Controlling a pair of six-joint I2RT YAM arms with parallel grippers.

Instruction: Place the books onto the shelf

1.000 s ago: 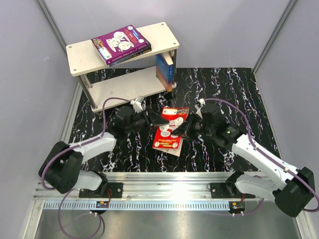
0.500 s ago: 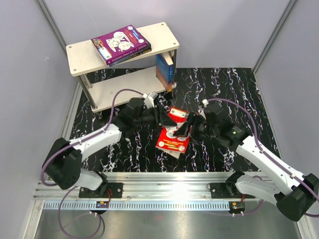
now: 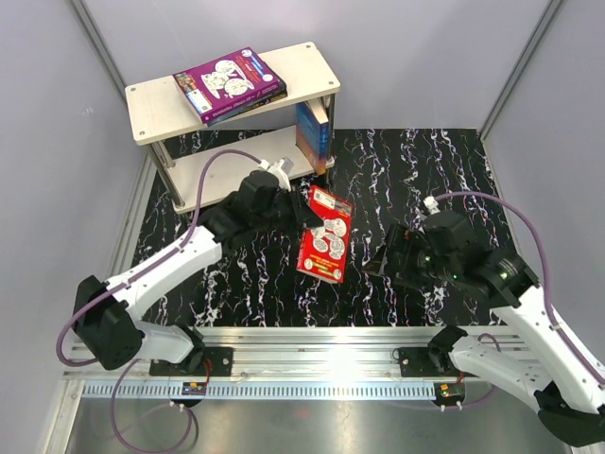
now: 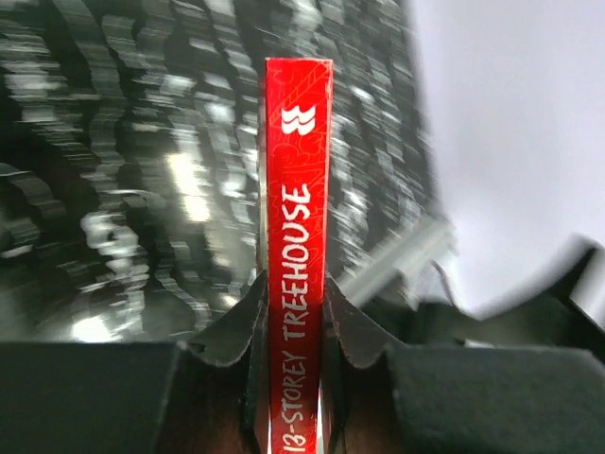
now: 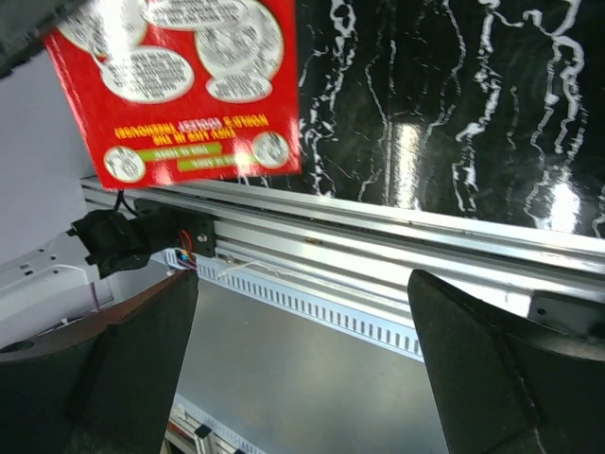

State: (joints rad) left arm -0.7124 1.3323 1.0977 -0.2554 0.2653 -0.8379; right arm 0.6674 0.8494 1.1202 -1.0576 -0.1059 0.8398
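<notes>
I should next turn my left gripper outward, slide in and release the red book [image 3: 324,236], because the bare lower board beside the blue book [image 3: 314,130] is outward of it.
My left gripper [image 3: 301,216] is shut on the red book [image 3: 324,236], which hangs lifted above the black mat; in the left wrist view its spine [image 4: 295,218] stands clamped between both fingers. My right gripper [image 3: 374,262] is open and empty, drawn back to the right of the red book [image 5: 180,90]. The shelf [image 3: 151,115] stands at the back left. On its top board lies the purple book [image 3: 230,83] over a dark one. A blue book [image 3: 314,130] stands upright against the shelf's right posts.
A black marbled mat [image 3: 425,180] covers the table. Aluminium rails [image 3: 321,345] run along the near edge with both arm bases. Grey walls enclose the cell on three sides.
The right gripper let go of the red book, opened wide and pulled back to the right. The left gripper closed on the book and lifted it toward the shelf.
</notes>
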